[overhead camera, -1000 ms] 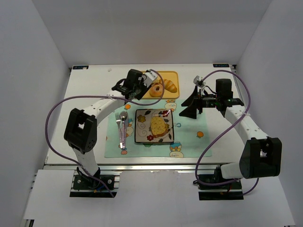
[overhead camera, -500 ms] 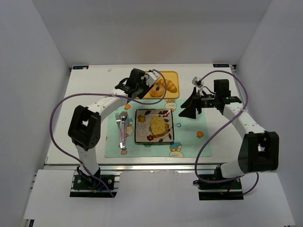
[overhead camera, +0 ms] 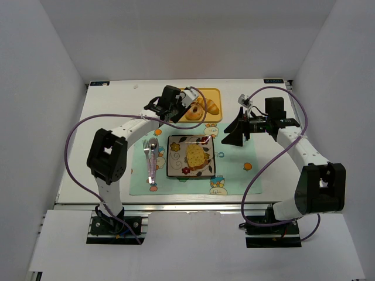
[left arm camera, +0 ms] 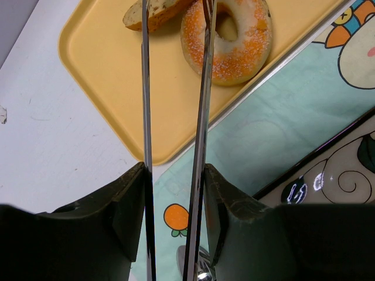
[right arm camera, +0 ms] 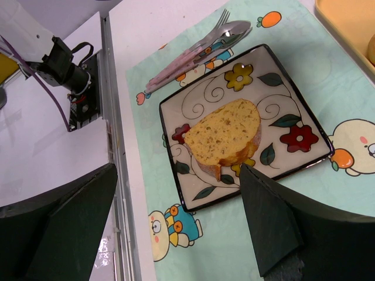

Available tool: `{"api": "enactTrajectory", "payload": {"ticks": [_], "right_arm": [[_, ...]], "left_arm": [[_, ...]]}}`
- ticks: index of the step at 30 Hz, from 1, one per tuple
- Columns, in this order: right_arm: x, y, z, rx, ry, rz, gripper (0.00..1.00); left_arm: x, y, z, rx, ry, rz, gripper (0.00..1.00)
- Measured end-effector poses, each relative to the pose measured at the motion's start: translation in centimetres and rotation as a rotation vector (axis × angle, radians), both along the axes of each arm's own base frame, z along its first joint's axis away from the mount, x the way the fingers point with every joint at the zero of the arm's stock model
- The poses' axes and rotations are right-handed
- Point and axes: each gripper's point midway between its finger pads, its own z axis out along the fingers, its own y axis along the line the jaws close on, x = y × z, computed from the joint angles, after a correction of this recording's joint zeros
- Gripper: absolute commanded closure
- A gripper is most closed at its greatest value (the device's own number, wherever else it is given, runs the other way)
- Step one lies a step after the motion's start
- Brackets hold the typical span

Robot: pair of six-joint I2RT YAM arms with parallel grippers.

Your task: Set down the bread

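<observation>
The blades of the metal tongs are still apart, so the left gripper should next go down toward the yellow tray [left arm camera: 111,76] and squeeze the metal tongs together at the speckled golden piece [left arm camera: 158,12].
One large bread slice [overhead camera: 195,154] lies on the flowered square plate [overhead camera: 174,165]; it also shows in the right wrist view [right arm camera: 225,137]. My left gripper [overhead camera: 177,108] is shut on metal tongs [left arm camera: 202,105], whose blades reach over the yellow tray [left arm camera: 111,76] beside the ring doughnut [left arm camera: 234,52]. A speckled golden piece [left arm camera: 158,12] lies between the blade tips, cut off by the frame edge; I cannot tell whether it is the small slice. My right gripper [overhead camera: 234,130] is open and empty above the placemat, right of the plate.
A croissant [overhead camera: 210,106] lies on the tray [overhead camera: 214,92] beside the doughnut [overhead camera: 193,110]. A fork and spoon [overhead camera: 151,158] lie on the green placemat [overhead camera: 234,170] left of the plate. White walls enclose the table on three sides.
My left gripper with the tongs has moved a little right and back, toward the tray. My right arm has shifted only slightly.
</observation>
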Motion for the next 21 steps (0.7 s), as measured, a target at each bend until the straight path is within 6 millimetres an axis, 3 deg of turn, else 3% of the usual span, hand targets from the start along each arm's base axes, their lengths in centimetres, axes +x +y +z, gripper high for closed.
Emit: {"api": "enactTrajectory", "payload": {"ticks": [21], "right_arm": [[0.05, -0.08, 0.00, 0.000, 0.000, -0.003, 0.11]], "left_arm": [[-0.35, -0.65, 0.55, -0.031, 0.004, -0.031, 0.49]]}}
